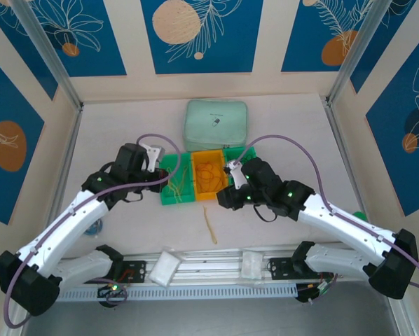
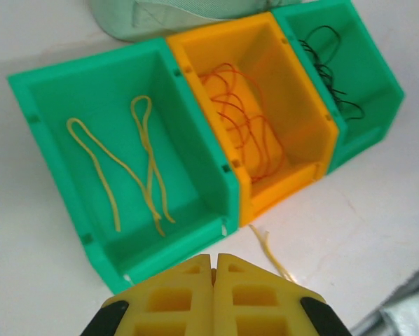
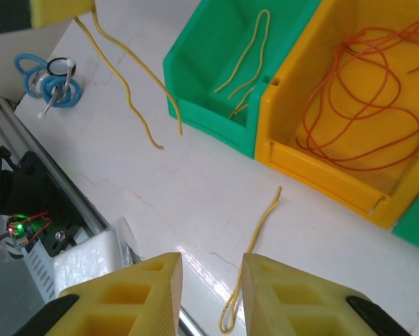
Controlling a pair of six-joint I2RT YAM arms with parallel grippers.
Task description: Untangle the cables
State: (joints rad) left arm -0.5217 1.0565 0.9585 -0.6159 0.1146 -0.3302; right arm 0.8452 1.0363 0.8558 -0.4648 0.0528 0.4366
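Note:
The yellow loop nearest the orange bin lies outward and below, so next my left gripper will reach outward, lower the matching cable beside it and release.
Three bins stand side by side. The left green bin (image 2: pixel 48 133) holds two looped yellow cables (image 2: pixel 150 161). The orange bin (image 2: pixel 258 28) holds orange cables (image 2: pixel 248 126), and the right green bin (image 2: pixel 378 77) holds black cables (image 2: pixel 328 70). My left gripper (image 2: pixel 214 257) hovers at the left green bin's front edge, shut on a yellow cable (image 3: pixel 125 84) that dangles from its finger (image 3: pixel 55 10). Another yellow cable (image 3: pixel 255 241) (image 1: pixel 211 224) lies on the table in front of the orange bin. My right gripper (image 3: pixel 211 262) is part open well above it, and the cable lies clear of the fingers (image 3: pixel 279 294).
A light-green pouch (image 1: pixel 216 122) lies behind the bins. A light-blue coiled cord (image 3: pixel 48 80) with a metal ring sits on the table to the left. An aluminium rail (image 1: pixel 209 269) with white foam blocks (image 1: pixel 166 268) runs along the near edge.

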